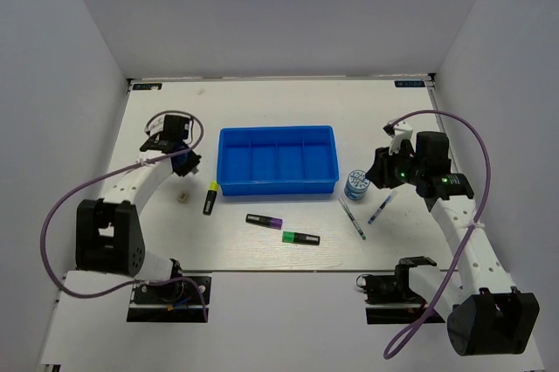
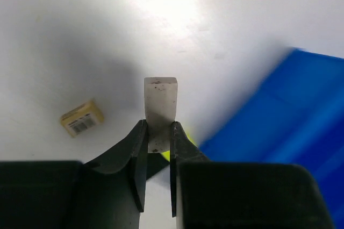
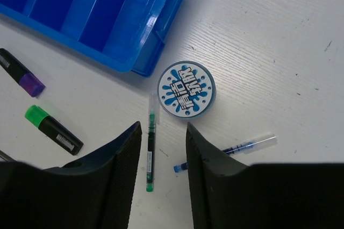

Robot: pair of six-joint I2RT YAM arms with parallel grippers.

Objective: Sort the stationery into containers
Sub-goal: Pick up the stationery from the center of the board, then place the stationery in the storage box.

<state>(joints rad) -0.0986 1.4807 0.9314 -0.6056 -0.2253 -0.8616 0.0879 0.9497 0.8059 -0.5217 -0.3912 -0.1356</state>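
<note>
The left gripper shifts to the right in the top view next, over the blue tray's nearest end section (image 1: 234, 159), which is empty, and releases the small grey-white block.
The blue four-compartment tray (image 1: 278, 160) (image 3: 107, 19) lies mid-table with nothing in its compartments. My left gripper (image 1: 188, 164) (image 2: 159, 127) is shut on a small grey-white block (image 2: 160, 102), held above the table left of the tray. My right gripper (image 1: 382, 167) (image 3: 163, 129) hangs open over a green pen (image 3: 151, 148) (image 1: 352, 217), just short of the blue-white roll (image 3: 186, 89) (image 1: 356, 184). A blue pen (image 3: 231, 151) (image 1: 382, 208) lies to the right. Yellow (image 1: 210, 197), purple (image 1: 264, 221) (image 3: 21, 76) and green (image 1: 300, 237) (image 3: 52, 128) highlighters lie in front of the tray.
A small yellow labelled piece (image 2: 81, 117) (image 1: 182, 196) lies on the table below my left gripper. White walls enclose the table on three sides. Both arm bases sit at the near edge.
</note>
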